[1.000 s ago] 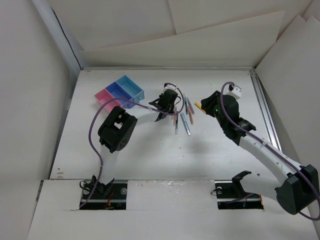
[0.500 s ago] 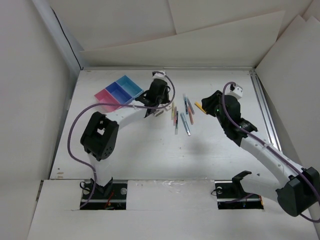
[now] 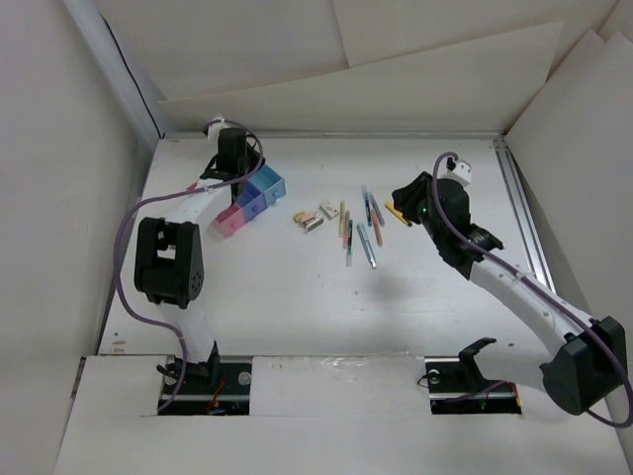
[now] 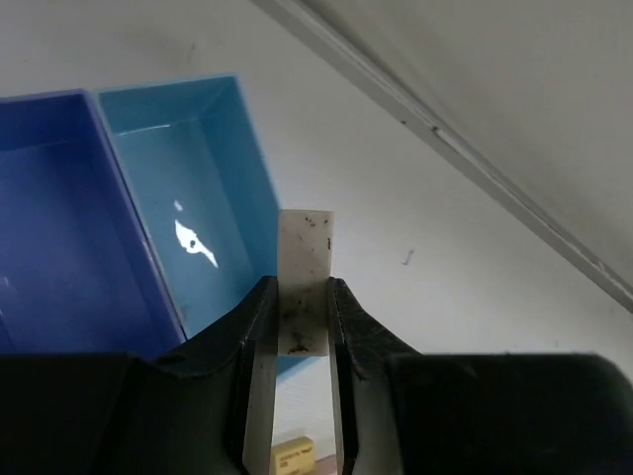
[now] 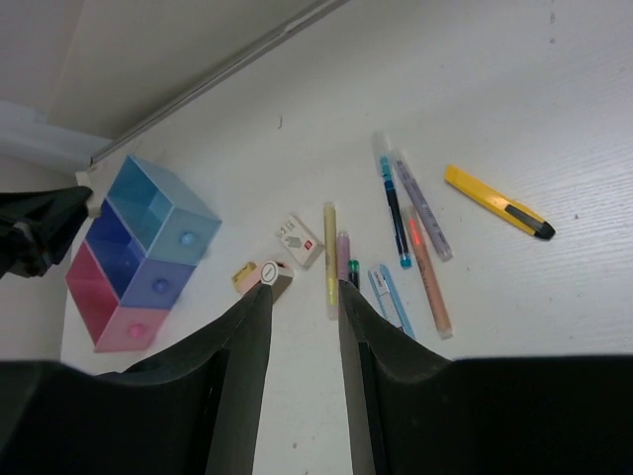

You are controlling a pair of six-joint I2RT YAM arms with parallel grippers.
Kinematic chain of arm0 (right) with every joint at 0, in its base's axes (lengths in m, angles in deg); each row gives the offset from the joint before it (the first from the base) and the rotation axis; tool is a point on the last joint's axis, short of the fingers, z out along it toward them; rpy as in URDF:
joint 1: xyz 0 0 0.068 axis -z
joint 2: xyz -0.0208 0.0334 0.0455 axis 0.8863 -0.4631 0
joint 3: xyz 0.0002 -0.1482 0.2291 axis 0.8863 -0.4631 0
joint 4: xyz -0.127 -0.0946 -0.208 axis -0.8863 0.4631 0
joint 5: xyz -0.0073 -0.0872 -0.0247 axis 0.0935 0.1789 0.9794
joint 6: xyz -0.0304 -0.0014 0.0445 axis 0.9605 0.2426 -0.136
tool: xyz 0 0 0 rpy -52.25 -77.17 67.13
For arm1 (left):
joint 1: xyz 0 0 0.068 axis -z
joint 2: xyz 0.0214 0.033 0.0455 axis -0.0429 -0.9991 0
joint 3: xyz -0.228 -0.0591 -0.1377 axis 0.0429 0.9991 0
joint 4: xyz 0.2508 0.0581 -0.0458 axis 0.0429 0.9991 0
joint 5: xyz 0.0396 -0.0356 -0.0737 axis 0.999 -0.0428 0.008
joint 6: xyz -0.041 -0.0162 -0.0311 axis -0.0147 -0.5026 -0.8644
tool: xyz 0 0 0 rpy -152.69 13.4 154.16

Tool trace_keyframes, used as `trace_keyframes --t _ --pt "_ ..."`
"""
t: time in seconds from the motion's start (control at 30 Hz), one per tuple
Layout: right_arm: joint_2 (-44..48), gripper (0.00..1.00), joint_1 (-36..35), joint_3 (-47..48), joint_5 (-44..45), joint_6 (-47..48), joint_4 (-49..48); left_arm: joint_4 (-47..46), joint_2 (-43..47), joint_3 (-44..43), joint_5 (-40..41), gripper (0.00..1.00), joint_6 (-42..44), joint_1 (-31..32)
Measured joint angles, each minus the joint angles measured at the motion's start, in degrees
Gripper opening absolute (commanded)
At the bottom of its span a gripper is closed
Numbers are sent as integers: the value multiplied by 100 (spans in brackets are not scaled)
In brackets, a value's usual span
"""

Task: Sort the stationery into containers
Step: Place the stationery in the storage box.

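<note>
The eraser piece hangs above the side of the light blue bin. My left gripper will move down and over the bin's open inside to release the piece.
My left gripper (image 4: pixel 302 287) is shut on a small whitish eraser piece (image 4: pixel 305 242), held just above the right wall of the light blue bin (image 4: pixel 188 228). From above, this gripper (image 3: pixel 242 178) hangs over the far end of the joined containers (image 3: pixel 252 203), which have pink, blue and light blue bins. Pens in pink, orange, blue and purple (image 3: pixel 356 228) lie mid-table, with stubby eraser pieces (image 3: pixel 312 218) to their left. To the right of the pens my right gripper (image 3: pixel 404 201) hovers, its jaws open and empty (image 5: pixel 302 292), looking down on the pens (image 5: pixel 396 233) and the containers (image 5: pixel 143 252).
A yellow utility knife (image 5: pixel 497 201) lies right of the pens, close under the right gripper (image 3: pixel 398 213). A metal rail runs along the table's far edge (image 4: pixel 475 168), and white walls close in the left and right sides.
The left arm swung left from the eraser pieces to the bins, carrying the whitish piece. The right gripper shifted slightly and its jaws narrowed a little.
</note>
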Motion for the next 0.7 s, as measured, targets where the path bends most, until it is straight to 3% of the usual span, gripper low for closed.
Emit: trace_keyframes --t 0.27,0.57,0.7 --pt "-107 37 -87 -330 -35 11 -227 551 -831 -455 44 9 -221 -90" --pt "-133 38 -127 -396 -57 11 -278 658 -925 -614 131 35 -240 -85" --pt "-127 38 -127 -409 -59 11 -280 649 -925 -610 146 39 -214 -85"
